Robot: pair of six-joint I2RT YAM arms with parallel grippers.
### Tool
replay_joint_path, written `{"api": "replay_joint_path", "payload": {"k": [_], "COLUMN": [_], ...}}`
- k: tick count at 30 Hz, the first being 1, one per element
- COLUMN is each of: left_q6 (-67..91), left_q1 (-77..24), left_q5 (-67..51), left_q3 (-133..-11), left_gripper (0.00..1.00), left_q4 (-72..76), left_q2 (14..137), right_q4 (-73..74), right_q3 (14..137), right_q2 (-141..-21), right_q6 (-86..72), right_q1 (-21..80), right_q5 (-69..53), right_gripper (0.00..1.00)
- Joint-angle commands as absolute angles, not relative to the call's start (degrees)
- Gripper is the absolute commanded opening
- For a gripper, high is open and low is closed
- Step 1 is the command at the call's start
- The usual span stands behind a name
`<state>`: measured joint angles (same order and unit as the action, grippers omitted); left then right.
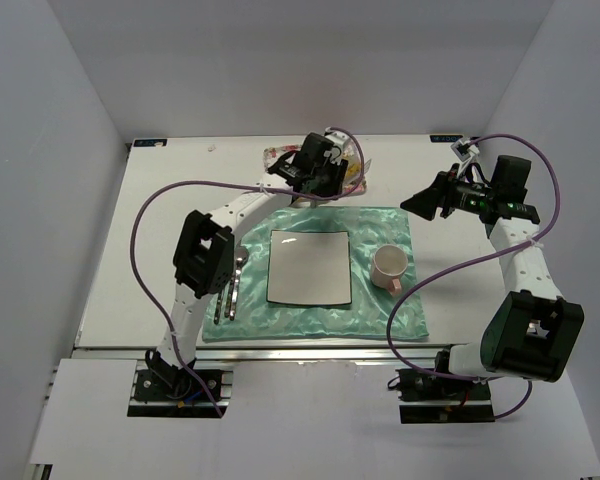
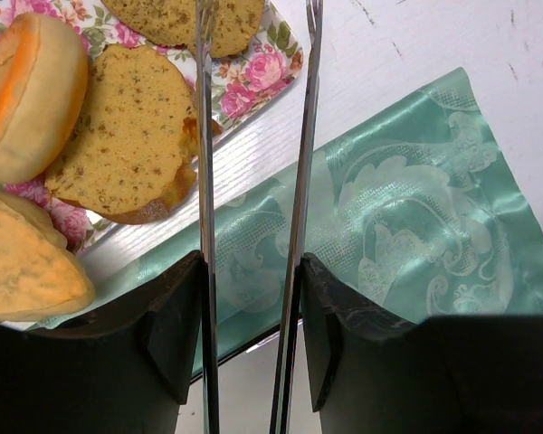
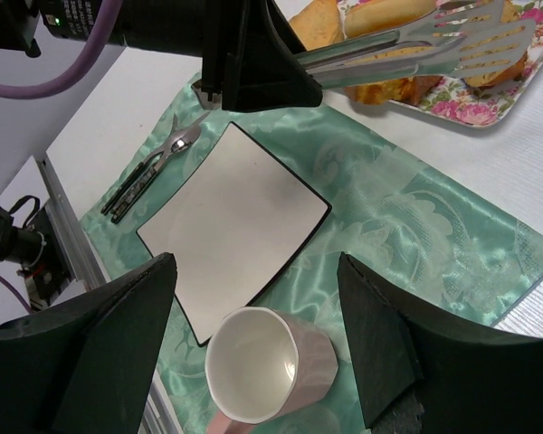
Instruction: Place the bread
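My left gripper will lower toward the tray and close on the tongs, because the tongs' open arms hang above the seeded slice near the tray's corner (image 1: 354, 170) (image 2: 233, 23).
A floral tray (image 2: 253, 86) at the back of the table holds several breads: a seeded slice (image 2: 118, 136), an orange-topped bun (image 2: 27, 90) and a crusty piece (image 2: 27, 262). My left gripper (image 2: 251, 262) is shut on metal tongs (image 2: 205, 181), whose open arms reach over the tray edge beside the slice. The tongs (image 3: 416, 45) hold no bread. The white square plate (image 1: 308, 267) lies empty on the green mat (image 1: 380, 225). My right gripper (image 3: 255, 271) is open and empty, hovering above the mat's right side.
A pink and white cup (image 3: 267, 366) stands on the mat right of the plate, under my right gripper. Cutlery (image 1: 230, 290) lies on the mat's left edge. White walls enclose the table on three sides.
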<state>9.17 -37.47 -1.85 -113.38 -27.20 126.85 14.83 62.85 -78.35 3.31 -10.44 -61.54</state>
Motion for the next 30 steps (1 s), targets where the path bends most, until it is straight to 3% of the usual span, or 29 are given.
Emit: {"api": "replay_joint_path", "payload": {"k": [1,11,21,27,30], "left_q6": [7.12,6.59,6.33,6.15,6.15], "left_q1": [-38.93,-39.81,-40.08,-40.08,-40.08], "left_q5": [1.75,4.82,9.67,9.84,10.19], "left_q3": [-115.22,-114.52,-116.63,-115.41,-115.05], "left_gripper": [0.55,0.54,0.48,0.41,0.32], "left_q4": [-27.16,-27.86,-27.69,-27.69,-27.86], "left_q2": [125.94,127.70,131.22,131.84,131.49], "right_q4": [13.18,13.01,13.01,12.92,12.92], "right_q3": [62.67,62.49,62.49,62.58,62.58], "right_q2": [-77.34,-77.34,-77.34,-77.34,-77.34], "right_q6": [2.99,2.99,2.81,2.64,2.64], "right_q1": [-10.64,-10.72,-10.72,-10.72,-10.72], "right_q5": [-63.02,-63.11,-63.55,-63.46,-63.63], "right_gripper": [0.77,0.77,0.77,0.77,0.77]}}
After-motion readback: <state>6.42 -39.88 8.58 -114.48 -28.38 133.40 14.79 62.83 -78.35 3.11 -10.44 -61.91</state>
